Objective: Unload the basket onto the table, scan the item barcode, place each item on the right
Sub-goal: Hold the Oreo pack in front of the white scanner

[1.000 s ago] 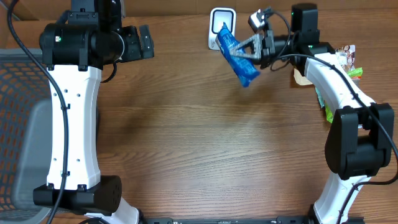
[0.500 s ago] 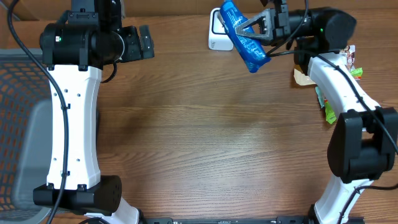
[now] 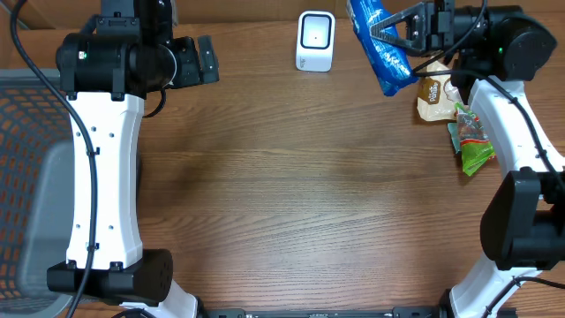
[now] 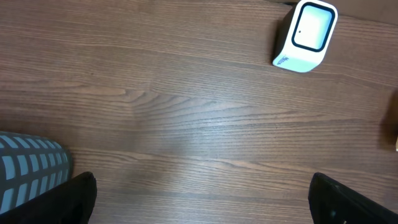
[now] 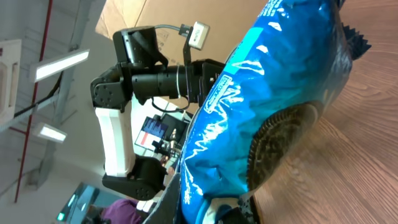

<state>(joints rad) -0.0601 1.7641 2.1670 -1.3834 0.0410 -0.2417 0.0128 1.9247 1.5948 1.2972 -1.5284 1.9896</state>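
Note:
Next, my right gripper will pass over the scanner (image 3: 315, 40), then return and lower to release the bag beside the brown packet, since scanned items belong on the right side of the table.
A blue snack bag (image 3: 381, 44) hangs above the table's back edge, to the right of the white barcode scanner (image 3: 315, 40). My right gripper (image 3: 415, 26) is shut on the bag's right side. The bag (image 5: 261, 112) fills the right wrist view, pinched between that gripper's (image 5: 211, 199) fingers at the bottom. The bag is clear of the scanner's face, with a gap between them. My left gripper (image 3: 199, 60) stays high at the back left, open and empty. Its wrist view shows the gripper (image 4: 205, 205) over bare wood, with the scanner (image 4: 306, 35) at the top right.
A brown packet (image 3: 433, 97) and a green packet (image 3: 472, 141) lie at the right edge, under the right arm. A grey mesh basket (image 3: 26, 177) stands off the table's left side, and its corner (image 4: 28, 168) shows in the left wrist view.
The right arm has carried the blue bag up and to the right, from in front of the scanner to beside it. The left arm has not moved.

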